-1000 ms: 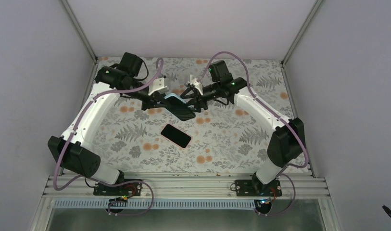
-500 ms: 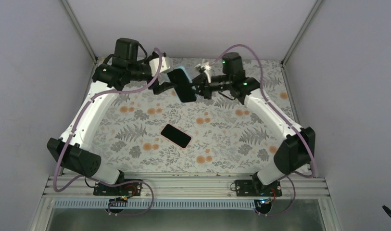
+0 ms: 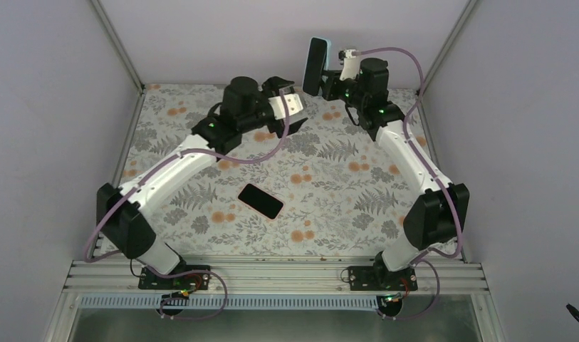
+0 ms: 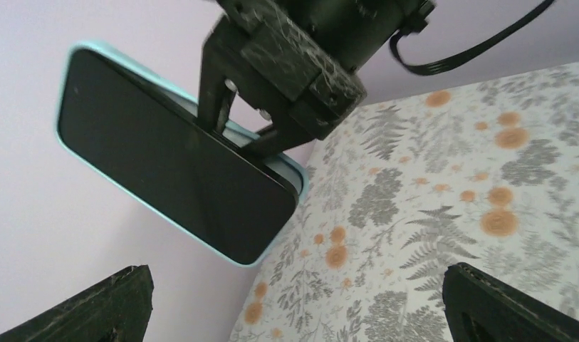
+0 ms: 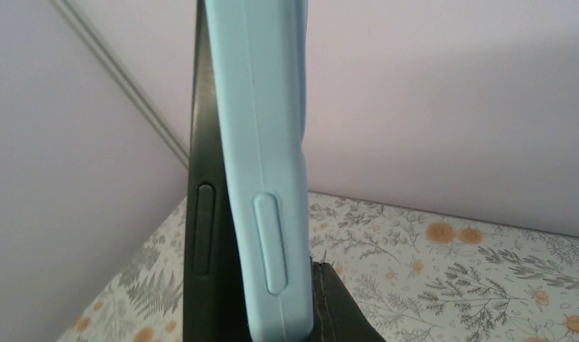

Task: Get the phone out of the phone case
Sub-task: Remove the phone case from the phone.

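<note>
My right gripper should bring the case [image 3: 325,51] back and down and let go of it on the bare patch of tablecloth, which is below my right gripper and back from it.
The phone [image 3: 315,65], black screen showing, sits in a light blue phone case [image 3: 325,51] held up on edge high above the table's back. My right gripper [image 3: 331,74] is shut on the case's long side. In the left wrist view the phone [image 4: 165,157] in its case [image 4: 286,167] hangs from those black fingers [image 4: 222,100], one corner of the phone standing slightly proud of the case. The right wrist view shows the case edge [image 5: 261,142] with the phone's black side [image 5: 204,214] beside it. My left gripper [image 3: 289,108] is open, below and left of the phone, holding nothing.
A second black phone-like slab [image 3: 260,200] lies flat on the floral tablecloth [image 3: 343,185] at the table's middle. Lilac walls close in the back and both sides, and the right gripper is close to the back wall.
The left gripper has opened and let go of the cased phone, and its arm swung right. The right gripper closed on the case and lifted it up and back.
</note>
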You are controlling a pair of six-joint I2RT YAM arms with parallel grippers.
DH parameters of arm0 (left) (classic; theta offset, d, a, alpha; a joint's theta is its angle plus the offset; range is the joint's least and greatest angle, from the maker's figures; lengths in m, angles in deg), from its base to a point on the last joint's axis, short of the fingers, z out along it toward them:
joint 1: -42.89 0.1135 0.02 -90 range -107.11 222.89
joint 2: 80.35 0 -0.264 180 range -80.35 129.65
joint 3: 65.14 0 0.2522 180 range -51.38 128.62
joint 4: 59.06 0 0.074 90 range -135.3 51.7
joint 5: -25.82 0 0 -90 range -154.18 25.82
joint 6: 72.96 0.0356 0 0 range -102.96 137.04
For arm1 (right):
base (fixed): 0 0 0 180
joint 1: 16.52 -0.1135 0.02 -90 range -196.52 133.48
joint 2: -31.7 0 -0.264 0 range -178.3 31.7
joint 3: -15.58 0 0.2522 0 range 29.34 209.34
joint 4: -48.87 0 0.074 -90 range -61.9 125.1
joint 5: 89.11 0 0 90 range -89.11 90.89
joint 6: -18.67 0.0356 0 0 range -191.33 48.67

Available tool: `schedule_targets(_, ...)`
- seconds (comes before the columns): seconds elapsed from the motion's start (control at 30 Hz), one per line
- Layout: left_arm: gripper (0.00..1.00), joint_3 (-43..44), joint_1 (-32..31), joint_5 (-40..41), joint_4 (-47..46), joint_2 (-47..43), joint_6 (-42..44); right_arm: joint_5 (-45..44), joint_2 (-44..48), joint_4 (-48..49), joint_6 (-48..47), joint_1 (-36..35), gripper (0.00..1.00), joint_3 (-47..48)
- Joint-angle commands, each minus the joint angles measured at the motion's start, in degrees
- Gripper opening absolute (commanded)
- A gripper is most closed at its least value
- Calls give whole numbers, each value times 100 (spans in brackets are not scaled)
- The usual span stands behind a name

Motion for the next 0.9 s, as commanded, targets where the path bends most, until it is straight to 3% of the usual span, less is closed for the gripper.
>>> schedule_targets(0.0,100,72,-132,1104,-1405,390,-259,-514,-132,547,673,-105,3,625)
schedule_targets(0.23,100,412,-129,1642,-1919,945,-550,-675,142,561,421,-284,3,581)
schedule_targets(0.6,100,911,-240,1848,-1700,1349,-642,-433,161,687,387,-290,3,495)
schedule_targets(0.87,99,829,-274,3543,-2656,1539,-461,-402,191,716,206,-458,3,296)
